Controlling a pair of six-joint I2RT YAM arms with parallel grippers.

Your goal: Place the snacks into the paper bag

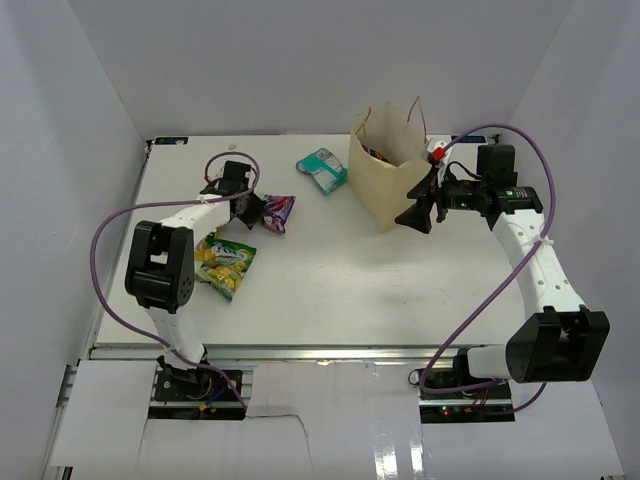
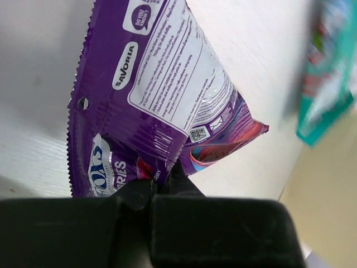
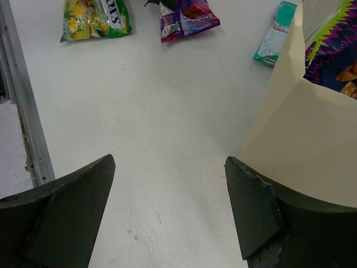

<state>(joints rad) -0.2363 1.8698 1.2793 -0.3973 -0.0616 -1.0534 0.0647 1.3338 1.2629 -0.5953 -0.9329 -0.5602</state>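
Observation:
Next, my left gripper should rise over the paper bag's opening [image 1: 394,140] to release the packet, since the opening lies higher and to its right in the top view.
The tan paper bag [image 1: 385,170] stands upright at the back right; it also shows in the right wrist view [image 3: 301,134]. Inside it lie the large dark purple bag [image 3: 334,50] and a bit of orange-brown wrapper [image 3: 348,75]. My left gripper [image 1: 256,208] is shut on the lower edge of the small purple-white packet [image 1: 279,211], seen close in the left wrist view [image 2: 162,95], with the gripper [image 2: 159,184] pinching it. The teal-white packet [image 1: 322,169] lies left of the bag. The green-yellow packet [image 1: 224,262] lies at the left. My right gripper [image 1: 415,216] is open and empty beside the bag's front right side [image 3: 170,167].
White walls close the table at the back and sides. A metal rail [image 1: 320,352] runs along the near edge. Purple cables loop from both arms. The teal-white packet [image 2: 329,72] shows blurred to the right of the held packet.

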